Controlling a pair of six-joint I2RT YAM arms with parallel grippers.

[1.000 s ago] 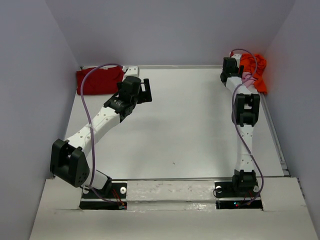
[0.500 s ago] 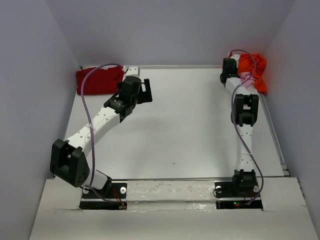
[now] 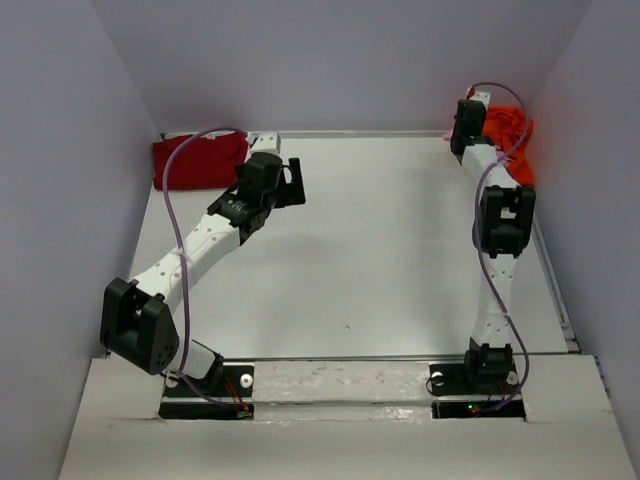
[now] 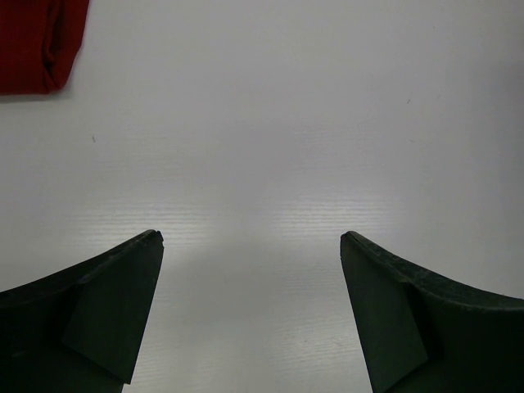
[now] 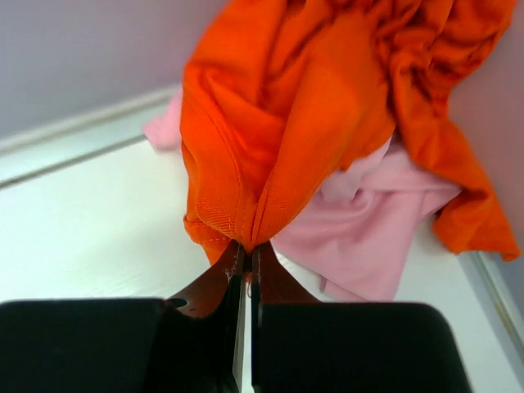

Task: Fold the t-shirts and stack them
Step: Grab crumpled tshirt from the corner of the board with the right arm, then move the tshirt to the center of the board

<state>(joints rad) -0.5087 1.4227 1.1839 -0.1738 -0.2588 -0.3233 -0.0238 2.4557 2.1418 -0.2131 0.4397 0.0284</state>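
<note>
My right gripper holds the orange t-shirt and will next raise it, swing it back and to the left in the top view, lower it and release it, since the tabletop is bare there.
The orange t-shirt lies bunched in the far right corner, draped over the pale pink t-shirt. My right gripper is shut on a hem fold of the orange shirt and holds it raised; in the top view it is at that corner. The dark red t-shirt lies folded at the far left, its edge showing in the left wrist view. My left gripper hangs open over bare table to the right of the red shirt, holding nothing.
Grey walls enclose the white table on the left, back and right. The right wall stands just behind the orange heap. A raised rail runs along the table's right edge.
My right gripper has shut on the orange shirt, and its arm has stretched farther toward the back corner, lifting the cloth. The left arm has not moved.
</note>
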